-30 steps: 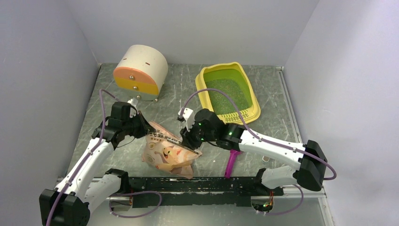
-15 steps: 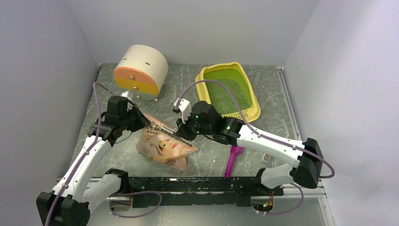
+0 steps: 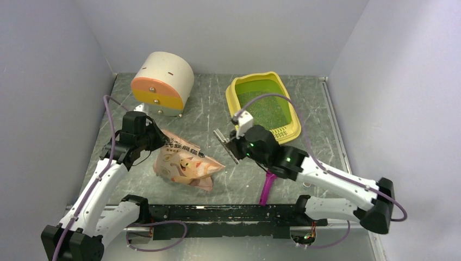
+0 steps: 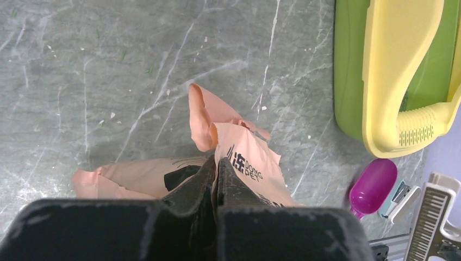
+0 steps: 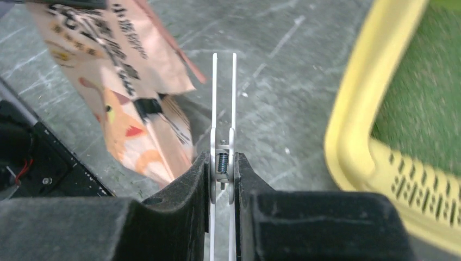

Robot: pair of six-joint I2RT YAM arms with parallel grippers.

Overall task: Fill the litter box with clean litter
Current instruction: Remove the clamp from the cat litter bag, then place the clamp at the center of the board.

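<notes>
The right gripper brings the clip back down onto the table between the pink bag and magenta scoop next, since there is room there.
The yellow litter box (image 3: 234, 102) stands at the back right, with a layer of pale green clean litter (image 3: 267, 112) in its green pan. My left gripper (image 3: 158, 139) is shut on the top edge of the pink cat-print bag (image 3: 185, 163), which sags onto the table. In the left wrist view the gripper (image 4: 216, 169) pinches the bag (image 4: 247, 160). My right gripper (image 3: 235, 147) is shut on a white spring clip (image 3: 223, 142), between the bag and the box. In the right wrist view the clip (image 5: 224, 109) sticks out of the gripper (image 5: 223, 163), apart from the bag (image 5: 125, 81), beside the box rim (image 5: 348, 130).
A cream-and-orange cylindrical container (image 3: 163, 82) stands at the back left. A magenta scoop (image 3: 267, 186) lies near the front rail (image 3: 228, 212), under my right arm; it also shows in the left wrist view (image 4: 373, 185). Grey walls close in on three sides.
My right gripper has come away from the bag's top edge with the white clip in it and moved right, toward the litter box. My left gripper has drawn the bag a little left.
</notes>
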